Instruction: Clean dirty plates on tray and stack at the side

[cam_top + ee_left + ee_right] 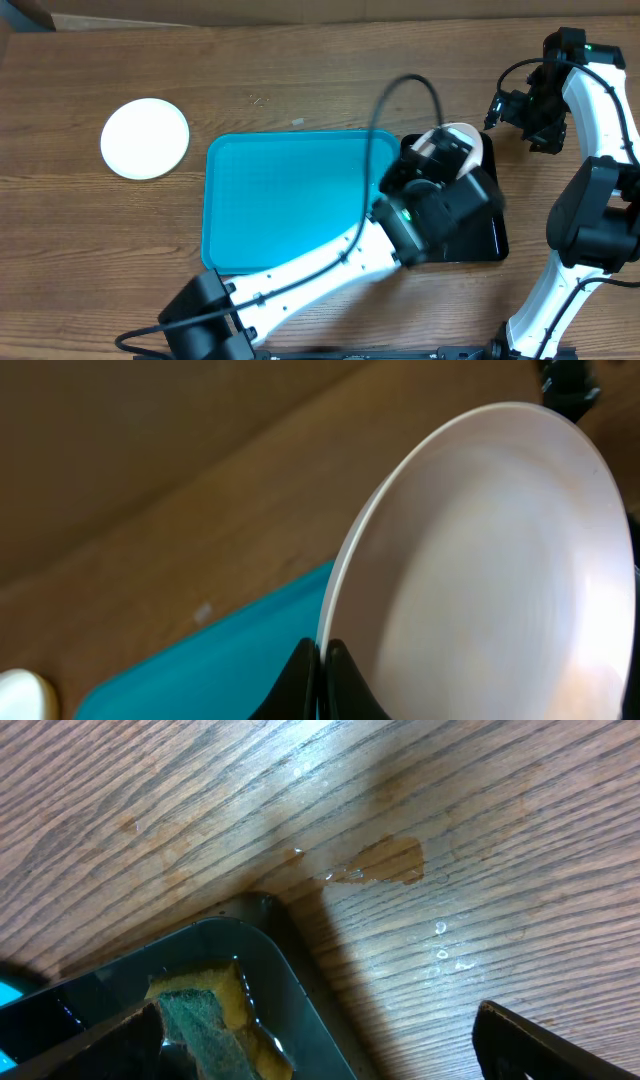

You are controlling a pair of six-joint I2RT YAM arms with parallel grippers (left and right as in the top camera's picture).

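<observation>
My left gripper swings left in the overhead view next, then lowers and releases there, because the tabletop outward of the flat pale plate (125, 68) is bare.
My left gripper (322, 660) is shut on the rim of a white plate (490, 560), holding it tilted on edge. From overhead, this plate (468, 140) hangs over the far end of a black tray, in the left gripper (440, 160). The turquoise tray (290, 200) lies in the middle of the table with nothing on it. Another pale plate (145, 138) lies flat on the table to its left. My right gripper (320, 1045) stands wide open, holding nothing, over the black tray's corner; overhead shows the right gripper (510, 108) just right of the held plate.
The black tray (290, 990) holds water and a yellow-green sponge (205, 1015). A small wet patch (385, 860) marks the wood beside it. In the overhead view the black tray (485, 240) abuts the turquoise tray's right side, and the left arm crosses the turquoise tray's lower right corner.
</observation>
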